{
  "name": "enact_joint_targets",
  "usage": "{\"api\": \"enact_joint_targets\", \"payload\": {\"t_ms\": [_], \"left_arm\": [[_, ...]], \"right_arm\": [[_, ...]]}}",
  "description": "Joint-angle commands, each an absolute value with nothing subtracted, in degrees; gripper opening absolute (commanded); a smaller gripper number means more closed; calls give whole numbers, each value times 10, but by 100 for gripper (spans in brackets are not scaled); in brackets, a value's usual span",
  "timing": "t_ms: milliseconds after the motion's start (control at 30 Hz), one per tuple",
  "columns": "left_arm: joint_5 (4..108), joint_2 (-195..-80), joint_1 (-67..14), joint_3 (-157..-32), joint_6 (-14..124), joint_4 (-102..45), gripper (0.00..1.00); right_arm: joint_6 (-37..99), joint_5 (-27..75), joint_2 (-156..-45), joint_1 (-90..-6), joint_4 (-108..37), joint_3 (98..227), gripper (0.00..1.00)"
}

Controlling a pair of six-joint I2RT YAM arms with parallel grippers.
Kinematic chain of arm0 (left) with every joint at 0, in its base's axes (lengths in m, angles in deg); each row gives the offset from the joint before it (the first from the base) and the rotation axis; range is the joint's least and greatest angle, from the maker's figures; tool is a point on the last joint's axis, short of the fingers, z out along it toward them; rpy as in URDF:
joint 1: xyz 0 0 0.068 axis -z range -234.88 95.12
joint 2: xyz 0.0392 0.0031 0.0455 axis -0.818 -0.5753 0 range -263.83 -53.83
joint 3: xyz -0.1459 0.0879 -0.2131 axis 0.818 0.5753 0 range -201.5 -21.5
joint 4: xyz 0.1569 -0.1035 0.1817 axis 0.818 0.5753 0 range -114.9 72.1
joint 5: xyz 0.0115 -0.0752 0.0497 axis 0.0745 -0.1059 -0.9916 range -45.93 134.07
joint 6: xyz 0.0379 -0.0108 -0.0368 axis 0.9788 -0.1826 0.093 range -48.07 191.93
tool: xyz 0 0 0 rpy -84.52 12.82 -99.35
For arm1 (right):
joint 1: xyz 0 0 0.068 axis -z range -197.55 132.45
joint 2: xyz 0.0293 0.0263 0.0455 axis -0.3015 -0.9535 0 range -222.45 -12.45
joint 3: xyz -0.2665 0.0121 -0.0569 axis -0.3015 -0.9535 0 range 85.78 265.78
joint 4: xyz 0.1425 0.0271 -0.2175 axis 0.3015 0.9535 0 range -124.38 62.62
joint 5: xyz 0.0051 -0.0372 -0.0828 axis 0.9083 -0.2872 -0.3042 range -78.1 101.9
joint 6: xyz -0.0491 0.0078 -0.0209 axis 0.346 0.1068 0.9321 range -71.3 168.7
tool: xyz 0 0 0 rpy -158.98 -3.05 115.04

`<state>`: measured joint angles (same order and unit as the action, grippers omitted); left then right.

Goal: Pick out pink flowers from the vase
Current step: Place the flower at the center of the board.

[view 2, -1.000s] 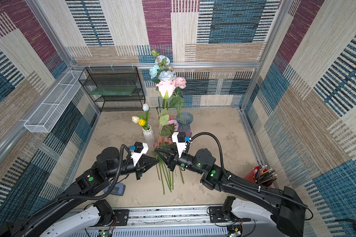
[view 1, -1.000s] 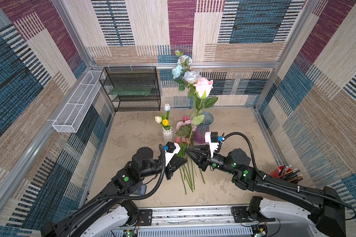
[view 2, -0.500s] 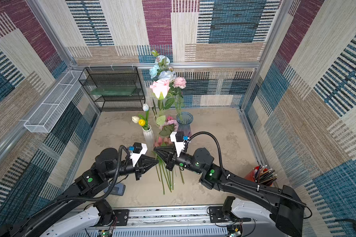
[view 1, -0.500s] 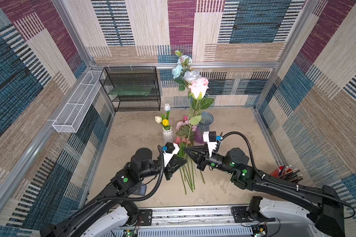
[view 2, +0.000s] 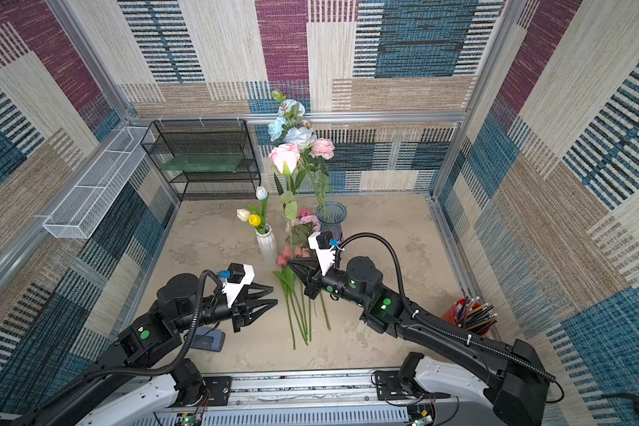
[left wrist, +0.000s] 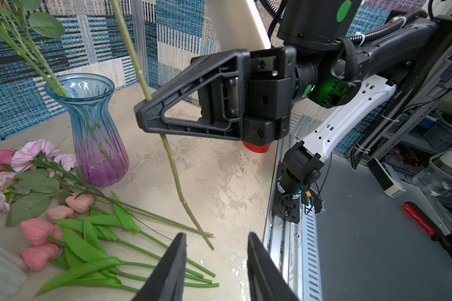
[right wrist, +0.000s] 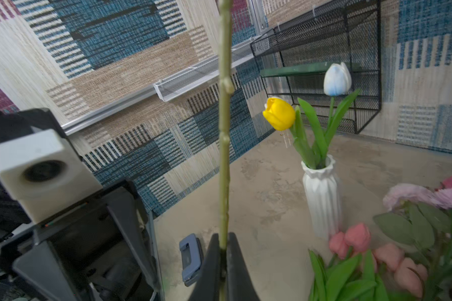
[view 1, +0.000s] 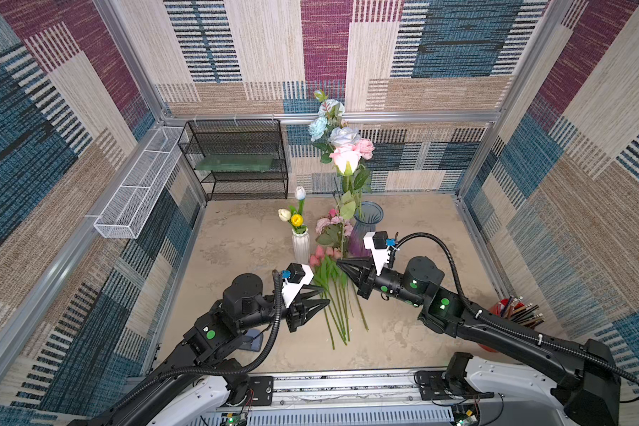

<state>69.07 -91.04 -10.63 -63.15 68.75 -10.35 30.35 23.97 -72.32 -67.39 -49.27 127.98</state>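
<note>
My right gripper is going to tip downward next and lower the upright rose onto the pile of pink tulips point(right wrist: 359, 268), where other pink blooms lie, to release the green stem point(right wrist: 224, 130).
A tall pink rose point(view 1: 345, 160) stands upright, its green stem point(right wrist: 224, 130) pinched in my right gripper point(right wrist: 222, 239), which is shut on it. Both top views show this gripper point(view 1: 338, 262) point(view 2: 289, 262) over the pile of pink tulips point(view 1: 325, 254) and pale pink blooms point(view 1: 329, 221) lying on the table. My left gripper point(left wrist: 217, 235) point(view 1: 324, 297) is open and empty, just clear of the stem's lower end point(left wrist: 172, 166). The blue-purple glass vase point(view 1: 366, 228) point(left wrist: 94, 135) holds blue and white roses and one pink bloom point(view 1: 365, 146).
A white vase point(view 1: 300, 247) with white and yellow tulips stands left of the pile. A black wire rack point(view 1: 237, 158) sits at the back and a white wire basket point(view 1: 137, 188) on the left wall. A red pencil cup point(view 1: 513, 313) is at right, a blue-grey hole punch point(view 2: 209, 339) under my left arm.
My left gripper opened, let go of the rose stem and drew back. My right gripper closed on the stem, and the rose shifted slightly to the left.
</note>
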Motion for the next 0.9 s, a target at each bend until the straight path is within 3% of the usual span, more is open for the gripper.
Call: {"api": "enact_joint_targets", "payload": {"t_ms": [0,367,867], "left_arm": [[665,-883,-107,-636,703,-44,41],[632,-745,-107,-597,691,51,43],[646,-729,-105,-592,692,56,43]], "right_arm": [[310,280,-732,-650,-428,1270,0],[262,385,-852,-559,-346,1279,0],[203,296,-1088,-544,-293,1411,0]]}}
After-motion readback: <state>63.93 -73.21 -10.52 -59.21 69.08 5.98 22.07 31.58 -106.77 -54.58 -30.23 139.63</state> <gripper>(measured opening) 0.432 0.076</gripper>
